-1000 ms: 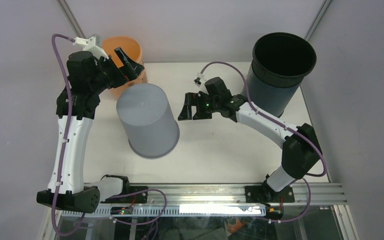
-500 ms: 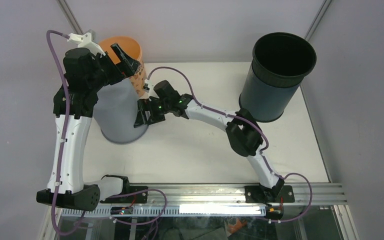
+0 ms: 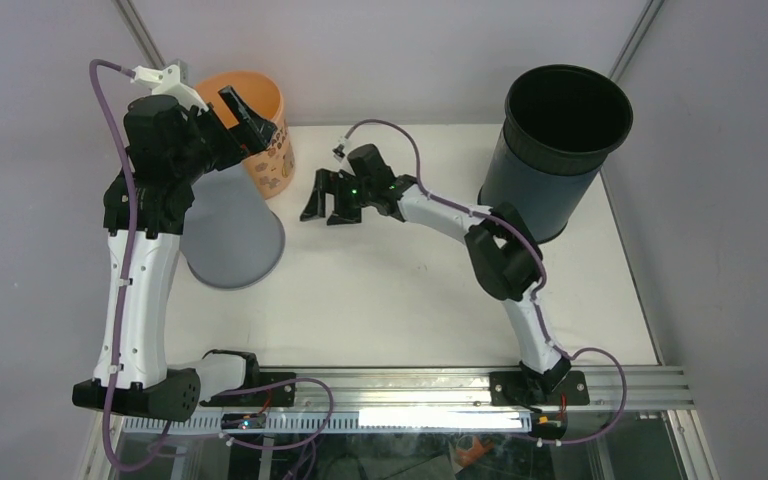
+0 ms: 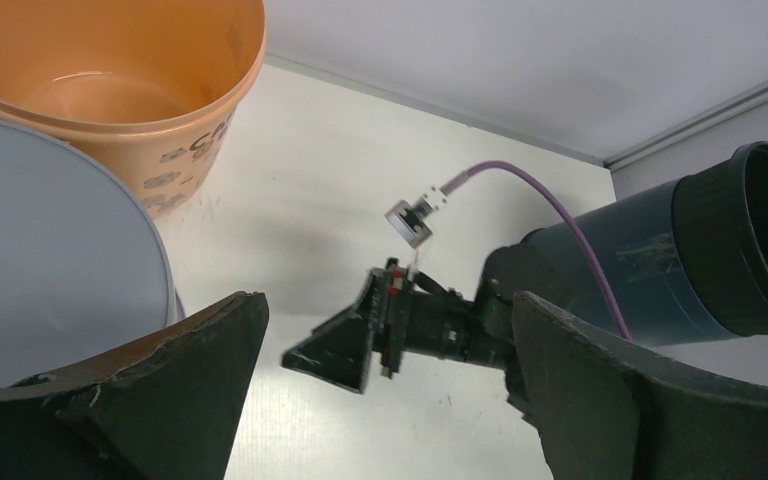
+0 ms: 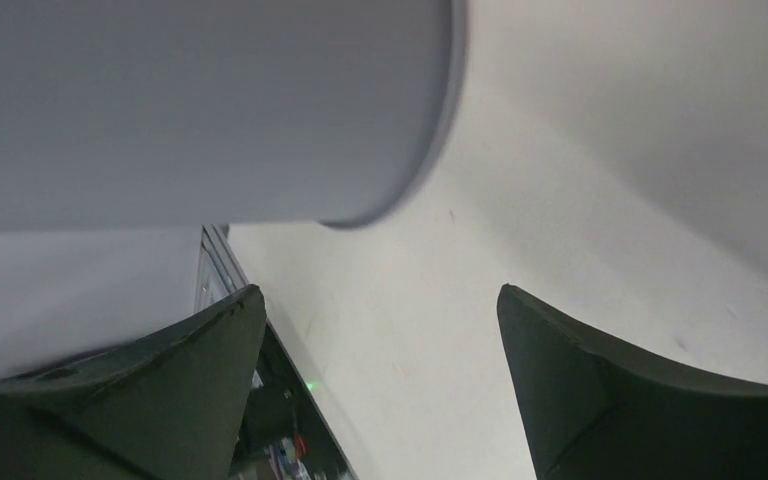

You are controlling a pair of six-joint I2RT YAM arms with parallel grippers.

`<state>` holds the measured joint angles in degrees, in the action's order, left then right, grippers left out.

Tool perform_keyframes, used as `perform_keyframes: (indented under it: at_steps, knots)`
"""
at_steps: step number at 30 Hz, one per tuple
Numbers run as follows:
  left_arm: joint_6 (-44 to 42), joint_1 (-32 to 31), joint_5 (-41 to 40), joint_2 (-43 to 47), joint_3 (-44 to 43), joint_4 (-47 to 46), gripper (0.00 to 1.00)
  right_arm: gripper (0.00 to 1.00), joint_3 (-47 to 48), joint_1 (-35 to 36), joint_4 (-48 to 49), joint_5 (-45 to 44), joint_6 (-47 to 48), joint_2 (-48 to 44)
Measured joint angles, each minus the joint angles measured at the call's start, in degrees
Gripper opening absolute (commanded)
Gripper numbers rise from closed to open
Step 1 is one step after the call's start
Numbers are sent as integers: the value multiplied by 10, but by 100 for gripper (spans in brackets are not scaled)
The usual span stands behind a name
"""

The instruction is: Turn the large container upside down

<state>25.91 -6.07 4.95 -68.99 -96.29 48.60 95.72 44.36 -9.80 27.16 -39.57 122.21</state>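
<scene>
My left gripper should move outward and down next, onto the orange bucket's rim (image 3: 281, 101) (image 4: 260, 55) facing the black container. That rim is below and outward of the gripper.
A large black container (image 3: 555, 145) stands upright, mouth up, at the back right; it also shows in the left wrist view (image 4: 680, 260). A grey container (image 3: 235, 230) stands rim down at the left, partly under my left arm, and also shows in both wrist views (image 4: 50, 260) (image 5: 190, 100). My right gripper (image 3: 325, 197) is open and empty, a little right of the grey container and apart from it. My left gripper (image 3: 245, 118) is open and empty, held above the orange bucket (image 3: 265, 140).
The orange bucket (image 4: 110, 80) stands upright at the back left, close against the grey container. The enclosure's walls close the table at the back and both sides. A metal rail (image 3: 620, 385) runs along the near edge.
The grey container has slid left from the table's middle to under my left arm. My right gripper went left against it, then drew back a little to the right.
</scene>
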Motion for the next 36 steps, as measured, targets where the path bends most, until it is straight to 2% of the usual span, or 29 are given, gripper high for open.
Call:
perform_keyframes:
  at_steps: [9, 13, 15, 18, 20, 24, 27, 30, 36]
  knots:
    - [-3, 0, -5, -4, -3, 0, 99, 87, 318, 75, -4, 9, -54, 214]
    - [-11, 0, -6, -21, -7, -1, 99, 87, 351, 98, -8, 24, -74, 245]
    - [-16, 0, -6, -34, -7, -2, 99, 87, 309, 97, 8, 28, -73, 227]
    - [-28, 0, -10, -59, -6, -7, 99, 88, 179, 74, 20, 22, -63, 157]
    - [-35, 0, -21, -77, -6, -16, 99, 88, 83, 44, 14, 11, -47, 91]
    - [-56, 0, -64, -122, -7, -46, 99, 88, -52, -13, -1, -25, -2, -49]
    - [-75, -2, -106, -173, -29, -64, 99, 88, -120, -26, -5, -54, 24, -161]
    - [-100, -8, -144, -231, -64, -92, 97, 89, -171, -9, -1, -67, 39, -260]
    - [-154, -24, -202, -342, -136, -139, 86, 89, -249, 8, -21, -90, 57, -347]
